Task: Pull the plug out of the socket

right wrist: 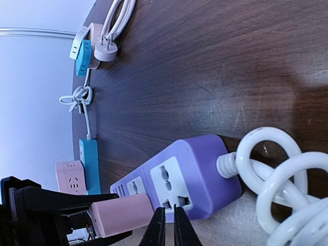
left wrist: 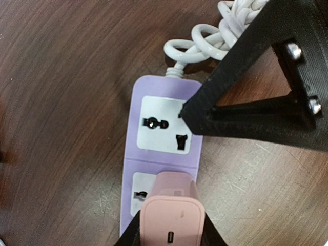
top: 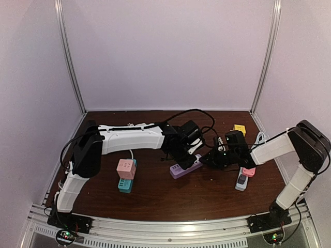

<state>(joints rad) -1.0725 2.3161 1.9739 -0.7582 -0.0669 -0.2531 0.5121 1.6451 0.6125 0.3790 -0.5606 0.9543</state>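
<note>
The pink plug is still in its socket, so my left gripper will next pull up, then move across and down to let go on the tabletop past the teal strip.
A purple socket strip lies flat mid-table, its white cord coiled at one end. A pink plug stands in the strip's end socket, its prongs hidden. My left gripper is shut on the plug, one black finger on each side. My right gripper is shut with nothing between its fingers. Its tips rest against the strip's edge beside the free socket. In the left wrist view its black finger overlaps the strip's corner.
A pink cube adapter sits on a teal strip to the left. A grey strip with a pink plug lies on the right, a yellow block behind. Another adapter with a white plug lies farther off.
</note>
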